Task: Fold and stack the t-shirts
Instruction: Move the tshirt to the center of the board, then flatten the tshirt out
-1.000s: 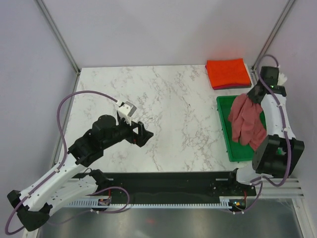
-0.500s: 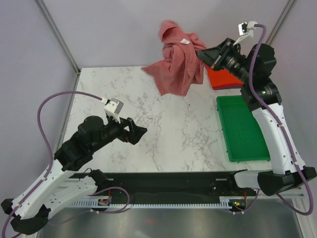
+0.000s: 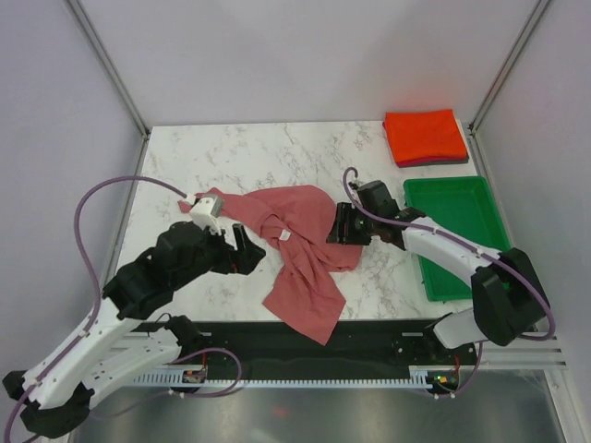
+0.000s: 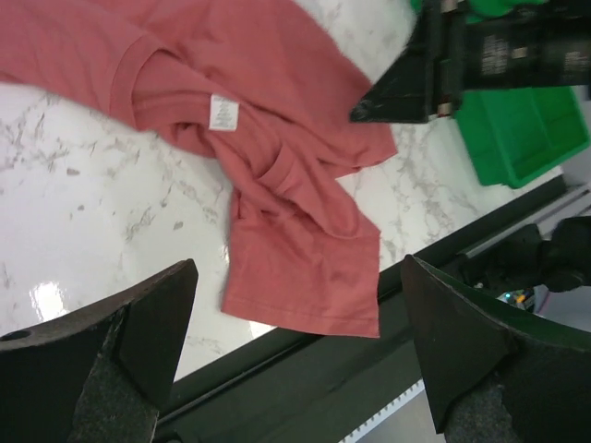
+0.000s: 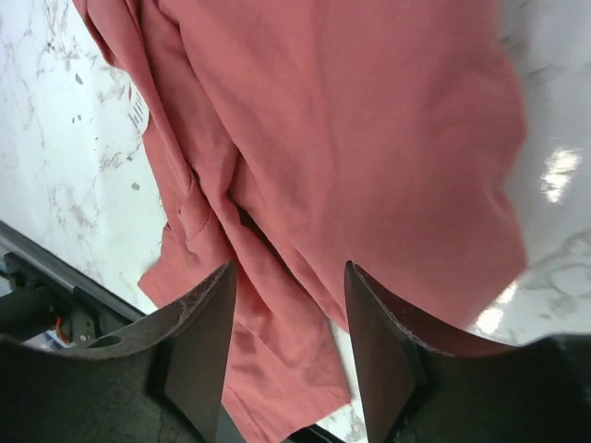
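Observation:
I need to move my left gripper to the right in the top view next, then down onto the t-shirt's fold by the white label [image 4: 223,112], because the cloth bunches there.
A dusty rose-red t-shirt [image 3: 300,245] lies crumpled in the middle of the marble table, its hem reaching over the front edge. Its white neck label [image 4: 223,112] faces up. My right gripper [image 3: 338,226] is low at the shirt's right edge, open, with the cloth [image 5: 369,138] under its spread fingers [image 5: 199,332] and nothing between them. My left gripper [image 3: 247,251] is wide open just left of the shirt [image 4: 277,138], holding nothing. A folded orange-red t-shirt [image 3: 425,136] rests on a dark maroon one [image 3: 434,162] at the back right corner.
A green plastic tray [image 3: 457,231] sits at the right edge, beside my right arm [image 3: 434,242]. The black front rail [image 3: 305,355] runs along the near table edge. Metal frame posts [image 3: 106,65] stand at the back corners.
My right arm swung the rose-red shirt down from the air at the back onto the table's middle, and its jaws opened and let go. The left gripper shifted slightly.

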Tool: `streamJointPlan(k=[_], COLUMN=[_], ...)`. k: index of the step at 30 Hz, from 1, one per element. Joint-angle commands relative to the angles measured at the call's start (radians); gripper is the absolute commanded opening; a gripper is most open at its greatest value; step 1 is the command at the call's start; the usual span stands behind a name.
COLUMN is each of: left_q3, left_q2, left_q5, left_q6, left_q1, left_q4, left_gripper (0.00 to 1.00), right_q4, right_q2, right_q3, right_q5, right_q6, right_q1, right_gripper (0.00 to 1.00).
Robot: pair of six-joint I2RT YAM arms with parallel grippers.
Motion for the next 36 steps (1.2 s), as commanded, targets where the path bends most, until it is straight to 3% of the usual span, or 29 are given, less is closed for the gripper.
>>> streamJointPlan(k=[1, 6, 12, 14, 21, 26, 36], left_q3=[-0.028, -0.016, -0.08, -0.083, -0.082, -0.085, -0.161], left_q2=[0.117, 0.312, 0.415, 0.455, 0.553, 0.637, 0.622], left_q5=[-0.072, -0.149, 0.243, 0.27, 0.285, 0.357, 0.383], left_q6=[-0.075, -0.079, -0.146, -0.153, -0.177, -0.183, -0.134], left_q1=[-0.002, 0.037, 0.245, 0.259, 0.276, 0.268, 0.181], left_q4=[-0.025, 0.027, 0.237, 0.265, 0.341, 0.4, 0.423], left_gripper=[1.0, 1.0, 0.98, 0.98, 0.96, 0.88, 0.84], right_q4=[-0.021, -0.142, -0.073, -0.052, -0.049, -0.06, -0.219], right_q2=[-0.139, -0.176, -0.346, -0.421, -0.525, -0.535, -0.722], right_q3=[0.024, -0.026, -0.246, -0.331, -0.424, -0.43, -0.353], right_q5=[0.151, 0.238, 0.267, 0.307, 0.405, 0.437, 0.537], right_q6=[-0.036, -0.024, 0.189, 0.288, 0.366, 0.352, 0.381], right_q1=[-0.008, 0.023, 0.219, 0.296, 0.406, 0.446, 0.446], right_gripper=[0.59, 0.6, 0.6, 0.6, 0.6, 0.6, 0.64])
